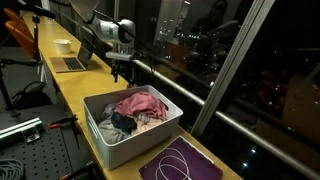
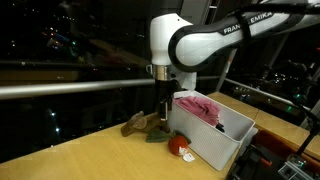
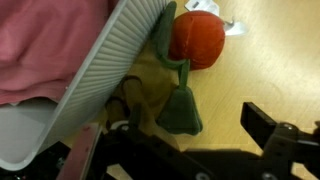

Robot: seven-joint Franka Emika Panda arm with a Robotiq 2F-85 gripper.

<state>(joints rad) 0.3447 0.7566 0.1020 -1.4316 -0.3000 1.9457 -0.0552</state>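
My gripper moves down beside the bin next and shifts toward that item, onto the green cloth leaf [image 2: 157, 135] [image 3: 180, 110].
My gripper [image 3: 180, 150] stands open over the wooden tabletop, right beside the white ribbed bin [image 3: 105, 75]. One dark finger [image 3: 272, 125] shows at the right of the wrist view. A green pointed piece of cloth [image 3: 180, 110] lies below, between the fingers, joined by a green stem to the red item. Nothing is gripped. Just beyond sits a red round soft item [image 3: 195, 38] with a white tag. In both exterior views the gripper [image 2: 162, 112] [image 1: 122, 70] hangs at the bin's far end, above the green cloth [image 2: 140, 124] and the red item [image 2: 180, 146].
The bin [image 1: 105, 145] is filled with clothes, with pink fabric [image 1: 140, 104] on top. A purple mat [image 1: 200, 168] with a white cord lies at the near end of the table. A laptop [image 1: 70, 63] and a white bowl [image 1: 62, 45] sit farther along. A window railing [image 1: 230, 120] runs beside the table.
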